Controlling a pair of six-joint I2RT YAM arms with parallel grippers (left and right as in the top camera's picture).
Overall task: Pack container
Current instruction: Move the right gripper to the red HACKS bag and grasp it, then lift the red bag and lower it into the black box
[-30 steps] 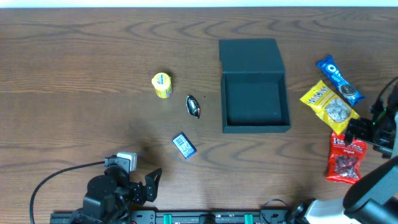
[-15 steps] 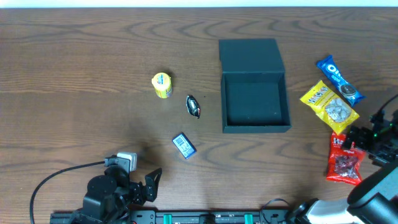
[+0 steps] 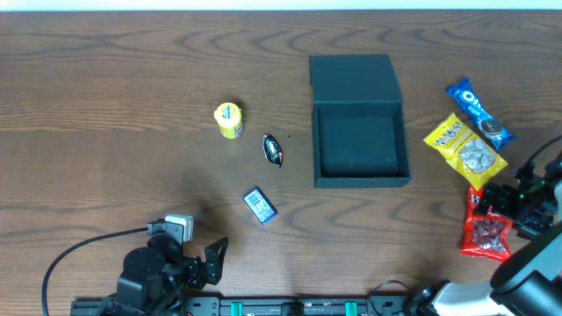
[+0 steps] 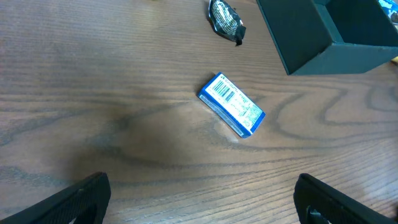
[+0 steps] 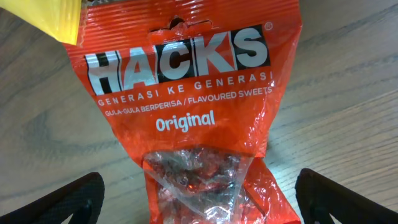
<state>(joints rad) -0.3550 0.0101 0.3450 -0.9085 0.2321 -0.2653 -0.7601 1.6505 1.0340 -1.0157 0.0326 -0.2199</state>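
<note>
The red HACKS sweets packet is below my right gripper, between its open fingers. My right gripper should go down over the packet's middle [image 3: 483, 225] [image 5: 198, 168] and close across its width.
The dark teal container [image 3: 362, 145] stands open and empty at centre right, its lid [image 3: 355, 79] lying flat behind it. One corner of the container shows in the left wrist view [image 4: 311, 37]. My right gripper [image 5: 199, 208] is open, its fingers on either side of a red HACKS sweets packet [image 5: 186, 93]. Overhead, that packet [image 3: 486, 230] lies at the right edge. My left gripper [image 3: 198, 263] is open and empty at the front left, near a small blue box [image 3: 259, 206], which also shows in the left wrist view [image 4: 231, 104].
A yellow snack packet [image 3: 465, 147] and a blue Oreo packet [image 3: 479, 111] lie right of the container. A yellow round tub [image 3: 228, 120] and a dark foil-wrapped sweet [image 3: 274, 150] lie left of it. The sweet also shows in the left wrist view [image 4: 226, 17].
My right gripper has moved down and toward the front over the red HACKS packet. The left arm and all other objects have stayed still.
</note>
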